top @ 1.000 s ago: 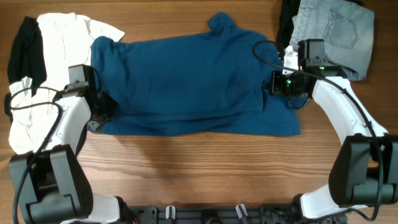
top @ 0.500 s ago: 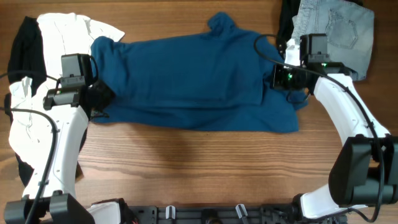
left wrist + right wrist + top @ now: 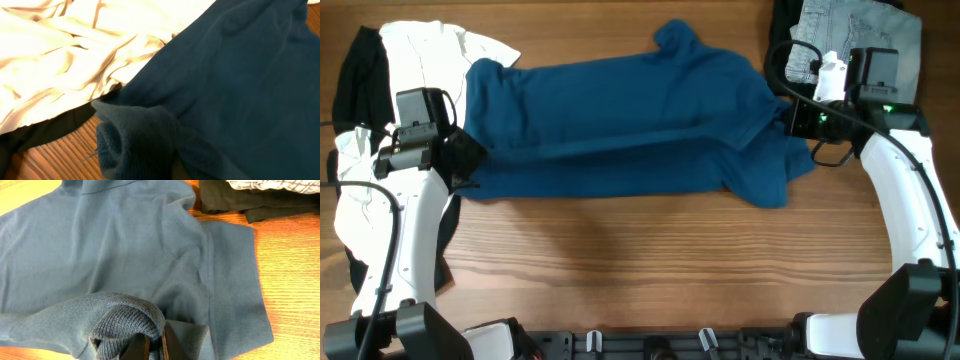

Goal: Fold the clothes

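Note:
My right gripper holds the ribbed hem, and next I will bring it down toward the sweater's body [image 3: 762, 104] and let go of the hem there.
A blue sweater [image 3: 620, 120] lies spread across the wooden table, its lower half lifted and folding toward the back. My left gripper [image 3: 460, 158] is shut on the sweater's left hem corner [image 3: 135, 145]; its fingers are hidden under the cloth. My right gripper [image 3: 790, 118] is shut on the ribbed right hem [image 3: 130, 320], with the dark fingers [image 3: 150, 347] pinching it. The sweater's body [image 3: 125, 245] stretches out beyond the right gripper.
A white garment [image 3: 420, 45] and a black one [image 3: 360, 70] lie at the left; the white one also shows in the left wrist view [image 3: 60, 55]. Grey jeans [image 3: 860, 45] over dark cloth [image 3: 235, 202] lie at the back right. Bare wood [image 3: 640, 270] fills the front.
Both grippers have lifted and carried the sweater's front hem toward the back. The right gripper also moved outward to the right. The sweater's lower edge has drawn up from the table.

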